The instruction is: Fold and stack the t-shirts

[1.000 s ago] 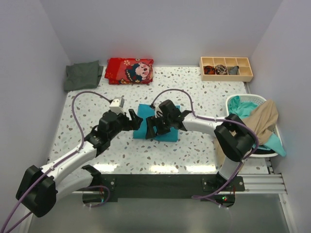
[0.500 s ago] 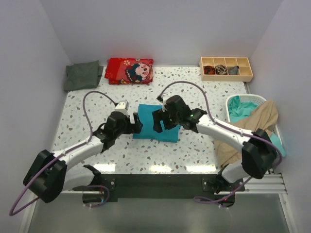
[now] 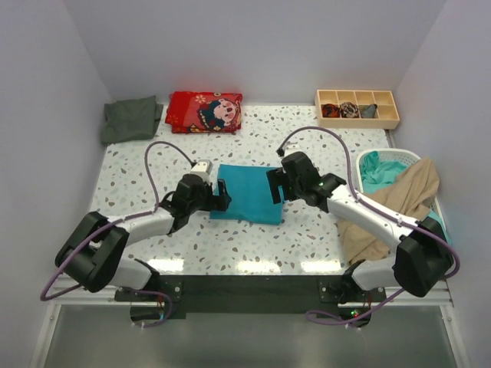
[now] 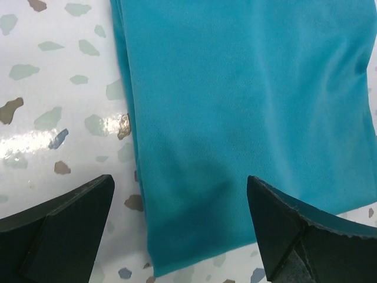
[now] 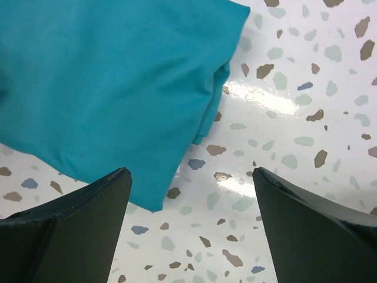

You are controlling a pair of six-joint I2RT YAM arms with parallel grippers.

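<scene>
My left gripper tilts flatter toward the basket [image 3: 367, 159] next and lowers to the teal t-shirt's side edge farthest from the basket, where folded layers show.
A bright teal t-shirt [image 3: 247, 194] lies folded into a flat rectangle mid-table. It also fills the left wrist view [image 4: 247, 106] and the upper left of the right wrist view [image 5: 112, 82]. My left gripper [image 3: 221, 195] is open and empty at its left edge. My right gripper [image 3: 275, 186] is open and empty at its right edge. A dark grey-green t-shirt [image 3: 131, 119] lies folded at the back left. A beige t-shirt [image 3: 399, 203] hangs over the white basket [image 3: 367, 159] at the right, with more teal cloth [image 3: 377, 170] inside.
A red cartoon-print folded cloth [image 3: 205, 112] lies at the back. A wooden compartment tray [image 3: 357, 108] with small dark bundles stands at the back right. Grey walls close in the table on three sides.
Both grippers have drawn apart, left gripper downward and right gripper rightward off the teal t-shirt. The shirt now lies uncovered and flat.
</scene>
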